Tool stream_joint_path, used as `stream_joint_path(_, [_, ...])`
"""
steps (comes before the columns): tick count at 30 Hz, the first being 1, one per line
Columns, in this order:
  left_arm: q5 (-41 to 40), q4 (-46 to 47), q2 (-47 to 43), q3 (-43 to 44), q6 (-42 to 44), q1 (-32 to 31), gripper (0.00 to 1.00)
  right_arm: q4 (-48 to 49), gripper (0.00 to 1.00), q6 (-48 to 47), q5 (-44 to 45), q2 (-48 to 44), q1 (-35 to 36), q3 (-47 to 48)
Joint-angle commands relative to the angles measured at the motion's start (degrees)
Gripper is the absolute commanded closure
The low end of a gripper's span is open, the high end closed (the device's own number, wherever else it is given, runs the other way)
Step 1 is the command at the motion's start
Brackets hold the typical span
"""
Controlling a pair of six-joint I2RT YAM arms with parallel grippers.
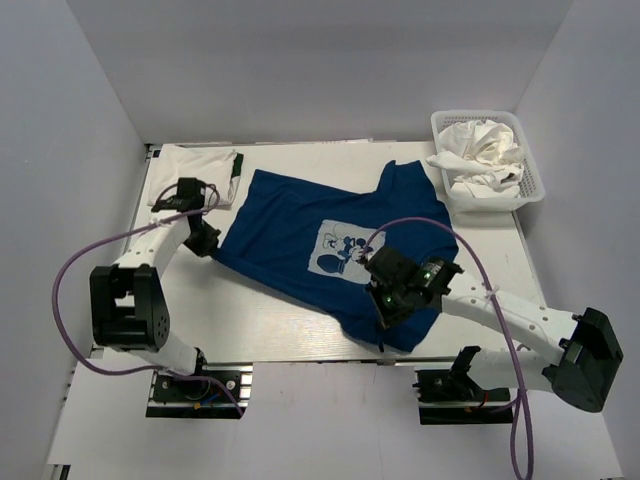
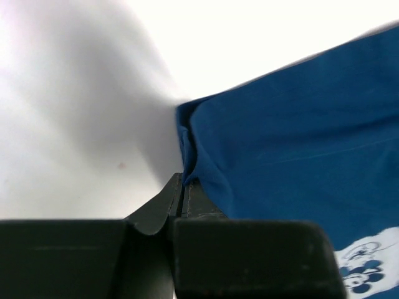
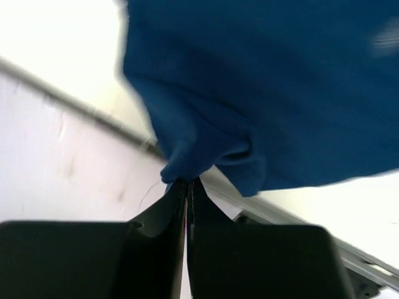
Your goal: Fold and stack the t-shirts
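My left gripper holds the blue t-shirt's corner and needs to carry it outward onto its blue edge by the white t-shirt [image 2: 265, 103] and let it go, because the near hem spans both grippers.
A royal-blue t-shirt [image 1: 300, 235] with a pale mouse print [image 1: 340, 250] lies spread on the white table. My left gripper [image 1: 203, 240] is shut on its left corner, seen pinched in the left wrist view [image 2: 184, 180]. My right gripper [image 1: 385, 310] is shut on the shirt's near hem, bunched at the fingertips in the right wrist view [image 3: 189, 180] and lifted off the table. A folded white t-shirt with dark edging [image 1: 195, 172] lies at the far left. Several crumpled white shirts [image 1: 480, 155] fill the basket.
A white lattice basket [image 1: 535, 185] stands at the far right corner. The table's near edge [image 3: 93, 118] runs just under the right gripper. Grey walls enclose the table on three sides. Purple cables loop from both arms.
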Motion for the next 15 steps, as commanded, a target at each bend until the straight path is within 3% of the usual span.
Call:
stream_joint_path(1, [-1.4,1.3,3.1,6.0,0.8,0.3,1.0,-1.8,1.0,-1.1,7.1,1.2,-3.9,3.4])
stream_joint_path(15, [0.8,0.0,18.7,24.2,1.3,-0.3,1.0,-2.5,1.0,-13.0,8.2,11.3,-23.9,16.7])
